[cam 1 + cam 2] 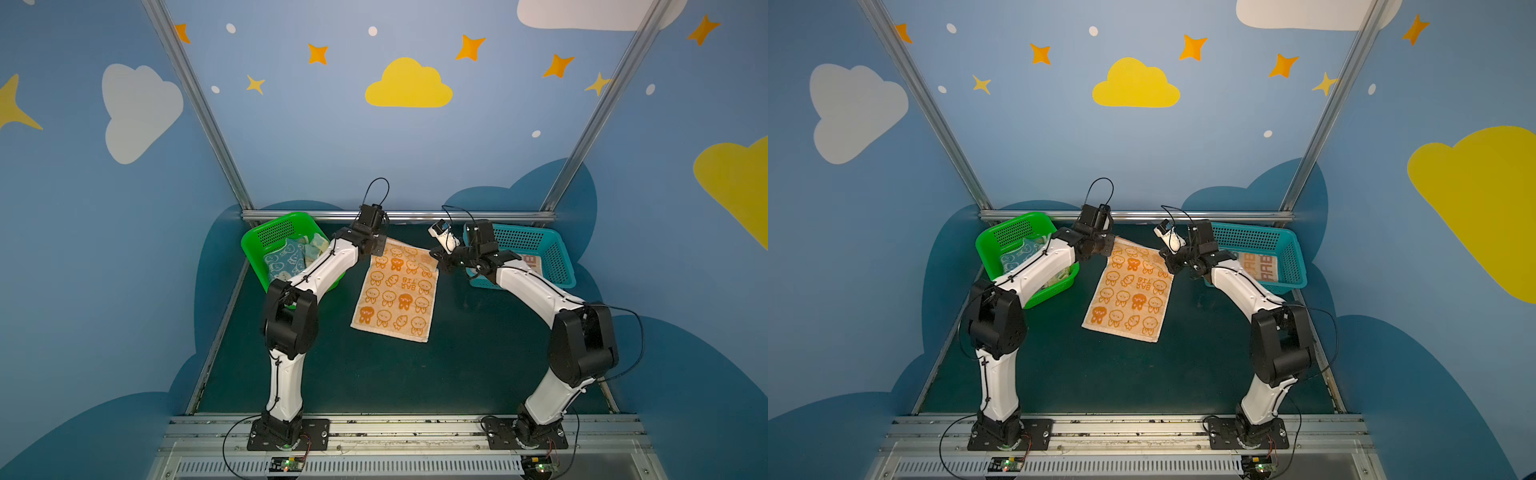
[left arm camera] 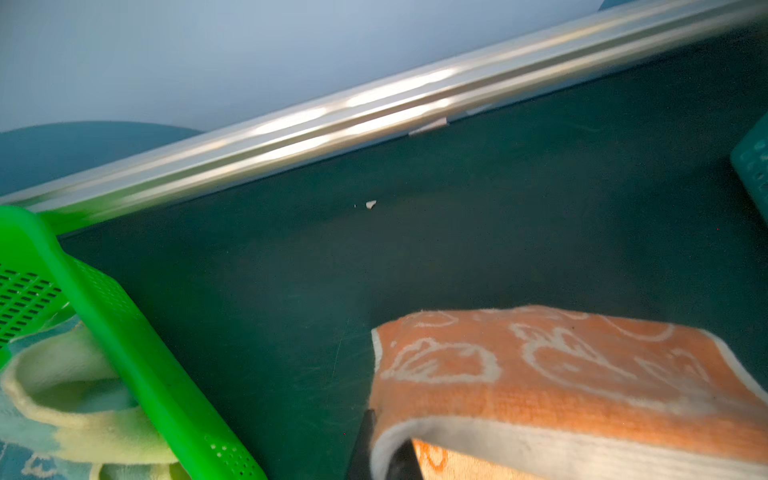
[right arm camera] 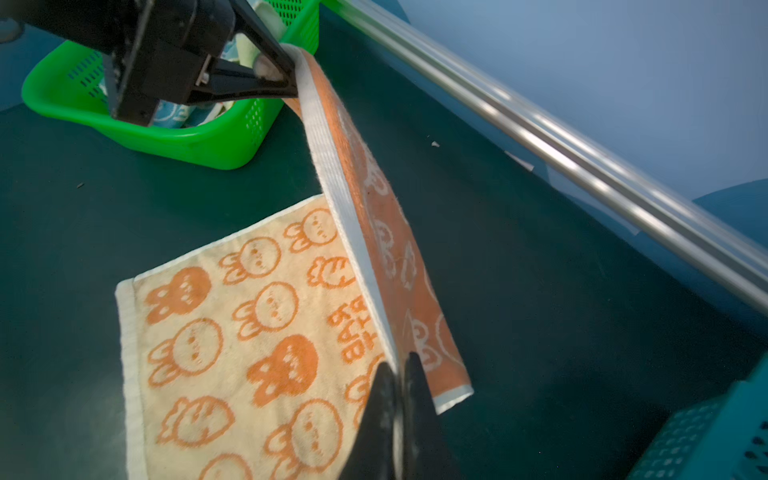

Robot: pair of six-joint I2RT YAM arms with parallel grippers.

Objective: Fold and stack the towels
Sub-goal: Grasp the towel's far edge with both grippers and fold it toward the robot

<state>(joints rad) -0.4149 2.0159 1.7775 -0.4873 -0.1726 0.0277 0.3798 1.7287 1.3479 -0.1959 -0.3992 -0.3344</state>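
Observation:
The left gripper will next bring the towel's hem back and down onto the towel's near corner on the green-basket side and let go, since that corner lies flat, back and below.
An orange towel (image 1: 395, 291) (image 1: 1129, 291) with rabbit print lies on the dark green table, its far edge lifted off the surface. My left gripper (image 1: 380, 246) (image 1: 1108, 246) is shut on the towel's far left corner (image 2: 540, 374); its fingertips (image 2: 386, 436) pinch the white hem. At the far right corner my right gripper (image 1: 437, 266) (image 1: 1169, 268) (image 3: 399, 368) is shut on the same hem (image 3: 332, 174). The right wrist view also shows the left gripper (image 3: 293, 72) holding its corner. More towels, blue (image 1: 284, 259) and pale yellow (image 1: 316, 243), sit crumpled in the green basket.
The green basket (image 1: 282, 220) (image 1: 1017, 220) (image 2: 124, 332) (image 3: 187, 141) stands at the back left. A teal basket (image 1: 523, 230) (image 1: 1258, 230) (image 3: 706, 436) at the back right holds a folded orange towel (image 1: 534, 264). An aluminium rail (image 1: 399, 216) borders the table's far edge.

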